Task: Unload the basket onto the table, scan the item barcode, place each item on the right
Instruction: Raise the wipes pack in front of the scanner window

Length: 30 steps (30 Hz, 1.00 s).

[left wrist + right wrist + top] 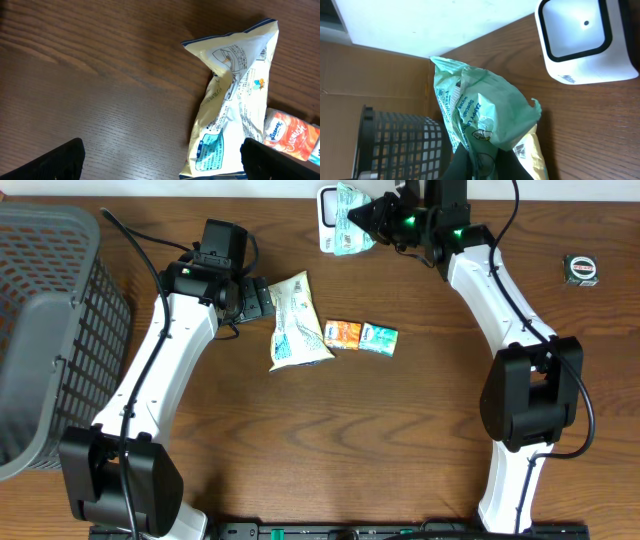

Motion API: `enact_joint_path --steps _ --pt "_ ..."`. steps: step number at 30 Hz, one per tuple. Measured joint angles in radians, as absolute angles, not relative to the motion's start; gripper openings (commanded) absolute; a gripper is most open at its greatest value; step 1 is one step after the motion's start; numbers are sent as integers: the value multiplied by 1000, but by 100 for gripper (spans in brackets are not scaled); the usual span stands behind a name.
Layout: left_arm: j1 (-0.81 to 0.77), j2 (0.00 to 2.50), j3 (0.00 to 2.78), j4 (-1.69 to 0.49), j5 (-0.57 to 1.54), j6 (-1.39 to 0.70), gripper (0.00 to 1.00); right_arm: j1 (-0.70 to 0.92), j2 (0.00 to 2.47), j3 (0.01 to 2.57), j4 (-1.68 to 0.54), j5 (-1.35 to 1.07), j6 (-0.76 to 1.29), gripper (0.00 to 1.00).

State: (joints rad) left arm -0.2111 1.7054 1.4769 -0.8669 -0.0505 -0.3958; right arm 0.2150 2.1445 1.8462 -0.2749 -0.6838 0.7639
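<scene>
I should next turn my right gripper and lower it to release the green packet over the wood near the scanner, because the packet is still held high above the table.
My right gripper is shut on a crumpled green packet and holds it in the air just beside the white barcode scanner at the table's far edge. In the right wrist view the green packet rises from my closed fingers, with the scanner's window at upper right. My left gripper stands open, low over the table, next to a cream snack bag. In the left wrist view the bag's lower end lies inside the right finger.
A grey mesh basket fills the left side. An orange tissue packet and a teal one lie right of the cream bag. A small tape measure sits at far right. Bare wood lies in front.
</scene>
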Motion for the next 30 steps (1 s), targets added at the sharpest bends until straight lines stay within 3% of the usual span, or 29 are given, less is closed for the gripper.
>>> enact_joint_path --steps 14,30 --pt "-211 1705 1477 -867 -51 -396 98 216 2144 1846 -281 -679 733 1" --pt "-211 1705 1477 -867 -51 -396 98 283 2144 1846 -292 -576 550 1"
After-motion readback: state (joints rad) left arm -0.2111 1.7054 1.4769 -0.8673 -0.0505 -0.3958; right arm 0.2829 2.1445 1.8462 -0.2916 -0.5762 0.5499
